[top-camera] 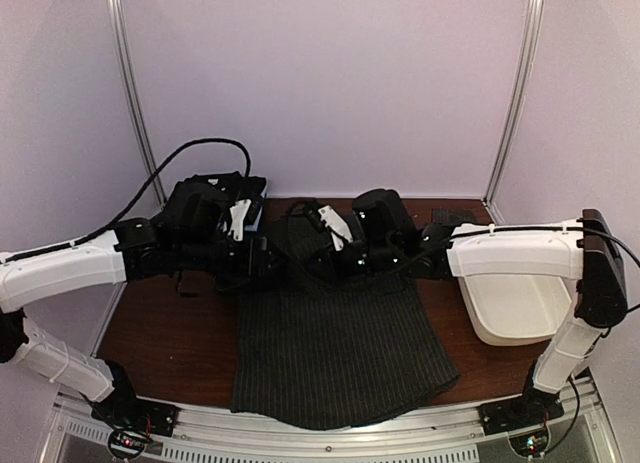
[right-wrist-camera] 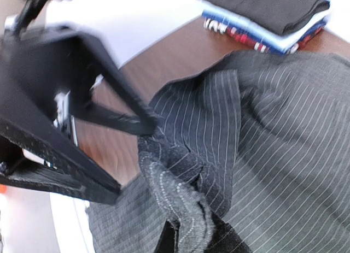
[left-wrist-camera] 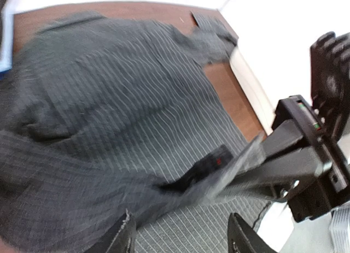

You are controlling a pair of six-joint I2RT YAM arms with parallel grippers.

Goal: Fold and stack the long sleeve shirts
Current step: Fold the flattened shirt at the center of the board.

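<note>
I will bring my open left gripper back toward the near table edge and down onto the shirt's hem corner (top-camera: 238, 406), because it lies uncovered beside bare brown table.
The charcoal pinstripe shirt (top-camera: 335, 353) lies spread on the brown table, its hem hanging over the near edge. My right gripper (top-camera: 322, 255) is shut on the end of its left sleeve; in the right wrist view the cloth (right-wrist-camera: 186, 209) is bunched between the tips of the jaws. My left gripper (top-camera: 266, 259) hovers close beside it, open and empty. In the left wrist view its fingertips (left-wrist-camera: 124, 235) stand wide apart over the striped cloth (left-wrist-camera: 120, 94). A stack of folded shirts (right-wrist-camera: 268, 12), black over light blue, sits at the back left (top-camera: 250, 195).
A white plastic tub (top-camera: 515, 303) stands at the right of the table. One shirt sleeve (left-wrist-camera: 213, 31) reaches toward the back right corner. The two arms meet over the table's middle. Bare brown table (top-camera: 170, 333) shows at the left.
</note>
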